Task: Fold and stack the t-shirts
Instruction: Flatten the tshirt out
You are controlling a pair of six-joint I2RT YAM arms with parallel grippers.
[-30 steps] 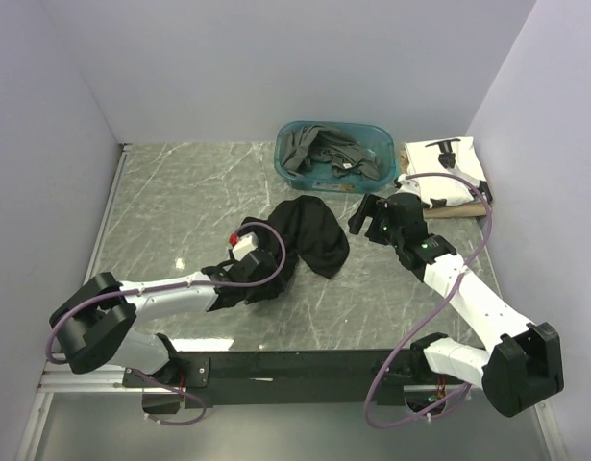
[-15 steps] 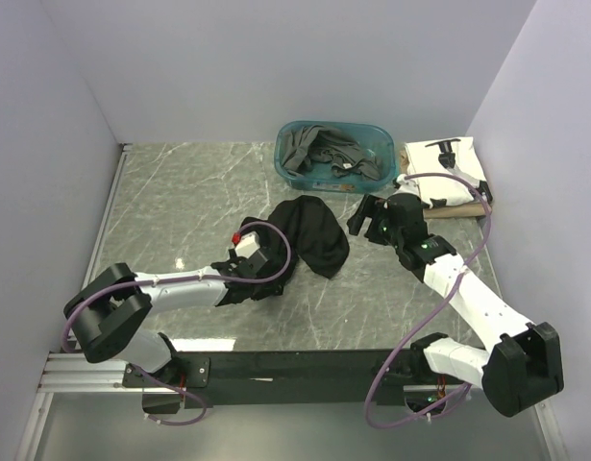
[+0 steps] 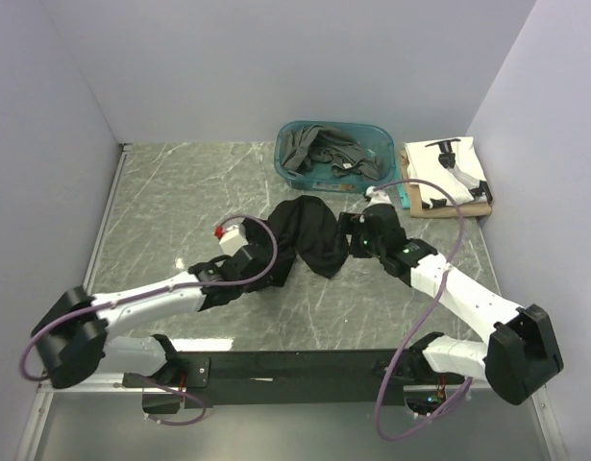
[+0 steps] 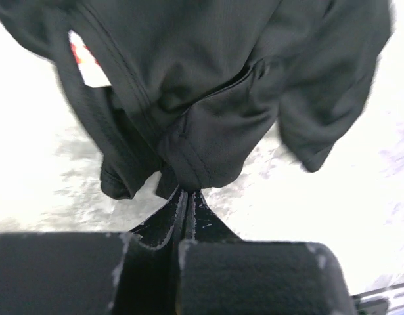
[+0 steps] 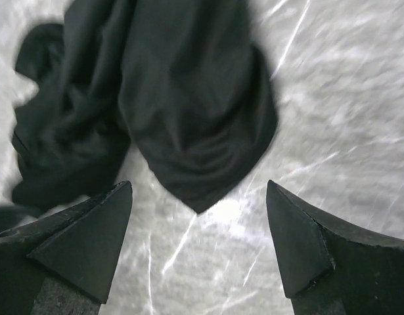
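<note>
I will next move my right gripper down and to the left in the top view, onto the black t-shirt's pointed corner (image 3: 329,272) (image 5: 198,199), because that corner still lies on the table below the gripper's open fingers.
A black t-shirt (image 3: 309,235) with a white and red patch lies crumpled in the middle of the table. My left gripper (image 3: 264,273) is at the shirt's near left edge. In the left wrist view the gripper (image 4: 187,191) is shut on a bunched hem of the black t-shirt (image 4: 208,98), which hangs off the fingertips. My right gripper (image 3: 351,238) hovers at the shirt's right side. Its jaws (image 5: 199,185) stand wide open over the pointed corner of the black t-shirt (image 5: 182,111), with nothing between them.
A teal tub (image 3: 377,144) at the back holds crumpled dark grey shirts (image 3: 319,149). To its right a folded white shirt with black print (image 3: 449,173) lies on a tan one (image 3: 454,209). Walls close in on the left, back and right.
My left gripper has shut on the black shirt's edge and its arm has drawn back a little to the left. My right gripper has moved left and nearer, up to the shirt's right corner.
</note>
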